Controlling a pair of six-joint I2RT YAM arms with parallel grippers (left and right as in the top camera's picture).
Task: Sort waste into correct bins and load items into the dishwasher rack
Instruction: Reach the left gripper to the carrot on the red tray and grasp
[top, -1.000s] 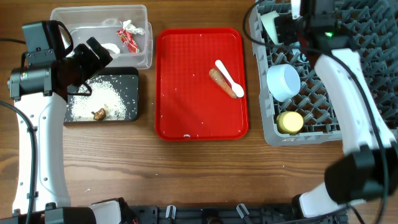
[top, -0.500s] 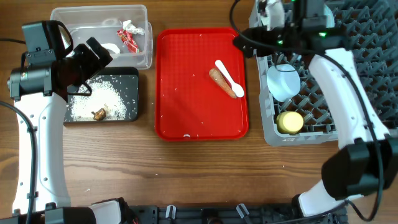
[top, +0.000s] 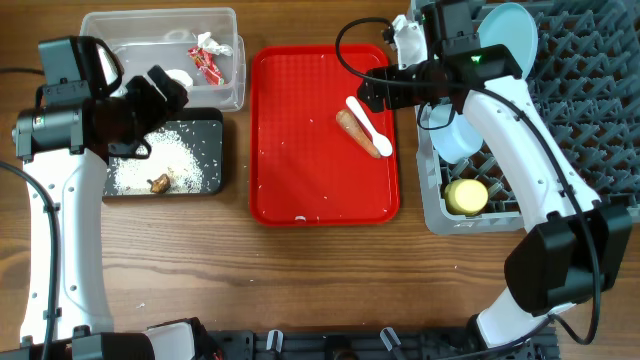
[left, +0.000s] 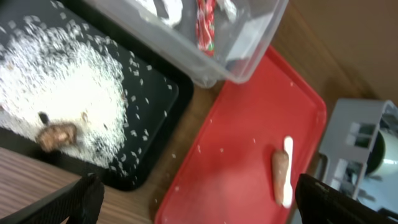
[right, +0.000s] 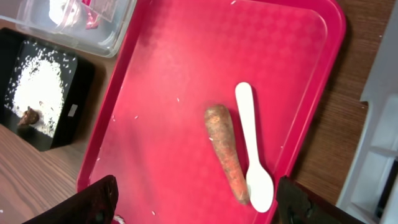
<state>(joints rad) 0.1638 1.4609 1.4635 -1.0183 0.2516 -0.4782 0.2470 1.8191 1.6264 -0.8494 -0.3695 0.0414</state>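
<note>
The carrot (top: 358, 132) (left: 281, 176) lies beside the spoon, below my left gripper and to its right in the overhead view. Next, I cross over and lower astride the carrot alone.
An orange carrot (top: 358, 132) and a white plastic spoon (top: 371, 127) lie side by side on the red tray (top: 300, 150). My right gripper (top: 385, 90) hangs open just above them, with carrot (right: 225, 149) and spoon (right: 252, 143) ahead of its empty fingers. My left gripper (top: 160, 88) is open and empty over the edge between the clear tub (top: 120, 35) and black tray (top: 212, 150). The tub holds the red-and-white wrapper (top: 207, 62) and a white scrap (top: 180, 77). Rice (top: 165, 160) and a brown bit (top: 158, 183) lie in the black tray.
The grey rack (top: 580, 120) at the right holds an upright pale blue plate (top: 505, 30), a bowl (top: 455, 135) and a yellow cup (top: 465, 195). A few rice grains dot the red tray. Bare wooden table runs along the front.
My right arm has swung left from the rack to above the tray's right side, and the plate now shows standing in the rack. The left arm has hardly moved.
</note>
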